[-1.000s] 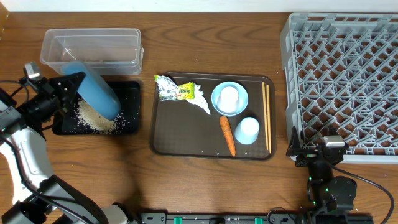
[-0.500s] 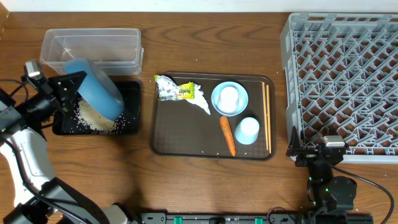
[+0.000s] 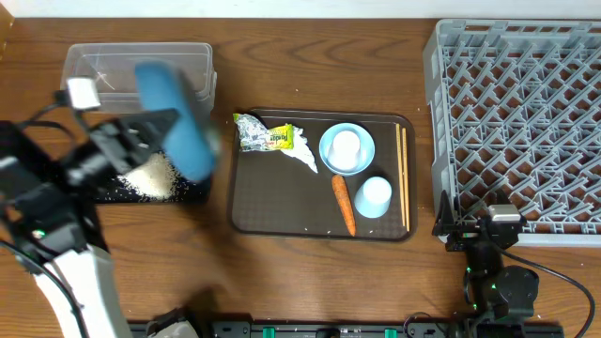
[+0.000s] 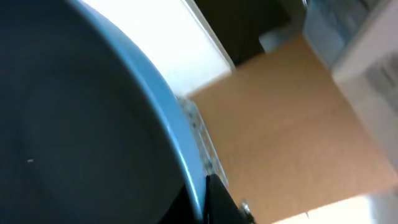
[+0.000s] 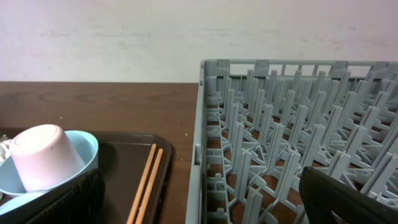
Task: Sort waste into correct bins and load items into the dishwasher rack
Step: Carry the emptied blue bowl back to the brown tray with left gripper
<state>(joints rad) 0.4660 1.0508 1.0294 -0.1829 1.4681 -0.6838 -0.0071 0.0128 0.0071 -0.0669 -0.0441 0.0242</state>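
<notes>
My left gripper goes to the right in the overhead view next, then down to release the dish flat on the serving tray's bare area, where room shows.
My left gripper (image 3: 155, 127) is shut on the rim of the dark blue round dish (image 3: 176, 117), which is tilted on edge and blurred above the black tray (image 3: 192, 192) and the clear tub (image 3: 141, 61). In the left wrist view the dish (image 4: 74, 124) fills the left half of the frame, its rim pinched in the gripper (image 4: 202, 199). A heap of rice (image 3: 153, 176) lies in the black tray. My right gripper (image 3: 474, 218) stands open and empty at the front left corner of the grey rack (image 3: 526, 122), straddling the rack's wall (image 5: 200, 155).
The brown serving tray (image 3: 282, 202) holds the crumpled wrapper (image 3: 266, 136), the carrot (image 3: 344, 204), a light blue bowl (image 3: 346, 148) with a pale cup inside, an upturned light blue cup (image 3: 375, 195) and chopsticks (image 3: 404, 174). The bowl (image 5: 87, 149) and chopsticks (image 5: 148, 180) show in the right wrist view.
My left arm has lifted the blue dish and swung it right, off the black tray where the rice heap stays. The right arm has not moved.
</notes>
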